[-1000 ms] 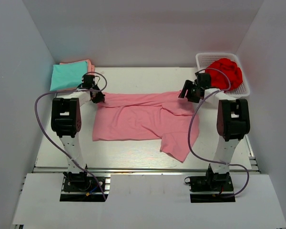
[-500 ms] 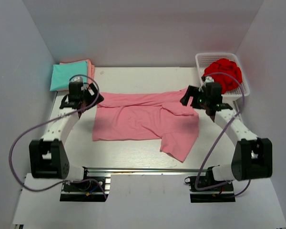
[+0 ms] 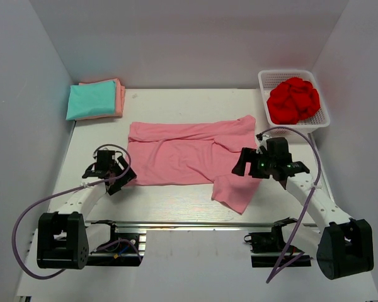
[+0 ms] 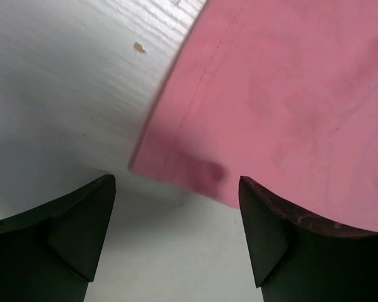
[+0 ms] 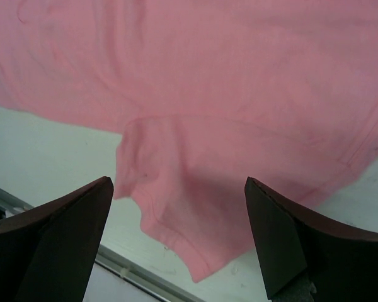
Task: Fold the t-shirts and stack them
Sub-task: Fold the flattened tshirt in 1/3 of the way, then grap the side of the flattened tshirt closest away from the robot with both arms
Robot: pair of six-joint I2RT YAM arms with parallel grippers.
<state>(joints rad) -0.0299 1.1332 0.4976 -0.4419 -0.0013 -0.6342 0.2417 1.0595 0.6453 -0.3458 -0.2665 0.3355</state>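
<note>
I should move my right gripper back toward the metal bar next and down onto the sleeve's near corner [image 3: 240, 210] [image 5: 200, 272], because that corner sticks out past the straight near edge of the shirt.
A light pink t-shirt [image 3: 183, 157] lies spread flat in the middle of the white table, one sleeve [image 3: 236, 189] pointing toward the near edge. My left gripper [image 3: 121, 179] hovers open just off the shirt's near-left corner [image 4: 176, 170], nothing between its fingers [image 4: 75, 233]. Over the near-right sleeve [image 5: 176, 214] my right gripper [image 3: 242, 167] stands open and holds nothing. A folded teal t-shirt [image 3: 90, 99] rests on a folded salmon-orange t-shirt [image 3: 120, 94] at the back left.
A white mesh basket [image 3: 268, 78] at the back right holds a bundle of red cloth [image 3: 294, 100]. A metal rail [image 3: 189, 223] runs along the table's near edge. White walls close in the left, back and right sides.
Both arms have drawn back from the shirt's far edge to its near side. My left gripper has opened and let go of the cloth, which lies much as it did before.
</note>
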